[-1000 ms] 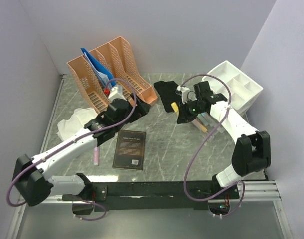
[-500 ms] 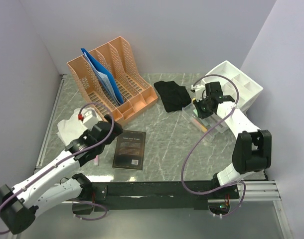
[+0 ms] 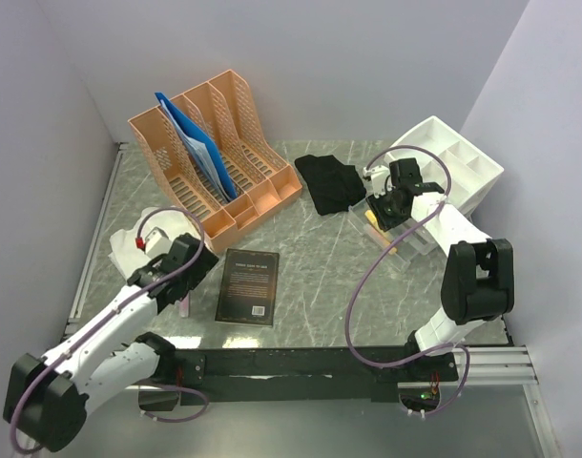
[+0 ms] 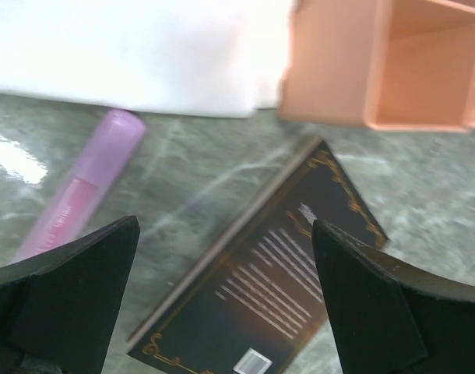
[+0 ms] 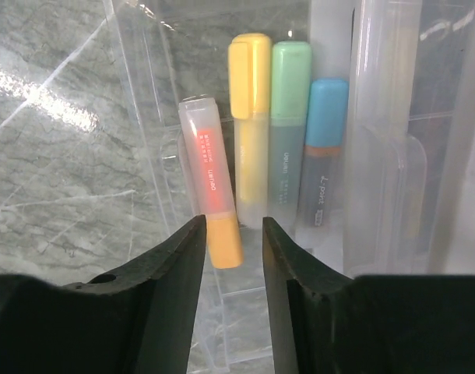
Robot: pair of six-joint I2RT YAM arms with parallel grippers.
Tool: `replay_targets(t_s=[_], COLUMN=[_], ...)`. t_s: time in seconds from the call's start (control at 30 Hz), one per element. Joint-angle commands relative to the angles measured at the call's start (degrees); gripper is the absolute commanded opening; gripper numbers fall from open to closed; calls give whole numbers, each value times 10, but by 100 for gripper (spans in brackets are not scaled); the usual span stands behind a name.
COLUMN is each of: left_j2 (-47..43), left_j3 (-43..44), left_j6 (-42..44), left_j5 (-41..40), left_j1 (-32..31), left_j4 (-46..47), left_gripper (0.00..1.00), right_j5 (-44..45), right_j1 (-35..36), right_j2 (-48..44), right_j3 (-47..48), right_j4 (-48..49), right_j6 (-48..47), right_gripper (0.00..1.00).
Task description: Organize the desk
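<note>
My left gripper will next move down and to the left in its wrist view, onto the pink highlighter's body (image 3: 184,307) (image 4: 60,216). The highlighter is on the tabletop, outside my open fingers.
The desk (image 3: 310,277) is a grey-green marble top. My right gripper (image 3: 379,212) (image 5: 233,226) hangs open just above a clear tray (image 3: 404,239) (image 5: 144,93). An orange-capped highlighter (image 5: 210,183) lies in that tray, its cap end between my spread fingers and free of the right one. Beside it lie yellow (image 5: 249,125), green (image 5: 288,117) and blue (image 5: 325,140) highlighters. My left gripper (image 3: 197,250) (image 4: 226,227) is wide open and empty above the desk. It is over the edge of a black book (image 3: 248,284) (image 4: 276,280), with a pink tube (image 3: 183,305) (image 4: 82,195) to its left.
An orange file organizer (image 3: 215,153) (image 4: 362,70) holding a blue folder (image 3: 191,143) stands at the back left. A white cloth (image 3: 138,234) (image 4: 144,54) lies at the left, a black cloth (image 3: 331,179) at the back middle, a white compartment box (image 3: 448,167) at the back right.
My left arm pulled back from the file organizer toward the near left and now hovers by the book. My right gripper carried the yellow highlighter to the clear tray and opened.
</note>
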Motion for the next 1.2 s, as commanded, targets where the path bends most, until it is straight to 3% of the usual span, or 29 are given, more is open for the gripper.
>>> replay_targets(t_s=[0.0, 0.37, 0.77, 0.93, 0.97, 1.13, 1.17], left_j2=[36, 97, 214, 238, 236, 207, 193], left_j3=[14, 42, 68, 51, 39, -5, -19], left_j6=[38, 63, 98, 105, 105, 96, 95], left_j5=[53, 77, 83, 145, 177, 252, 255], left_j1=[46, 112, 162, 166, 166, 165, 166], left_j4=[1, -48, -94, -58, -50, 1, 8], left_gripper=[99, 99, 94, 77, 67, 45, 36], right_j5=[-7, -176, -207, -214, -215, -219, -220], right_j1=[-2, -1, -1, -1, -1, -2, -3], right_j2=[-14, -48, -57, -62, -62, -67, -67], right_j3=[17, 32, 7, -3, -4, -5, -5], right_j4=[7, -21, -3, 4, 5, 4, 4], right_j6=[-4, 22, 39, 43, 44, 39, 38], right_gripper=[44, 49, 49, 49, 49, 49, 49])
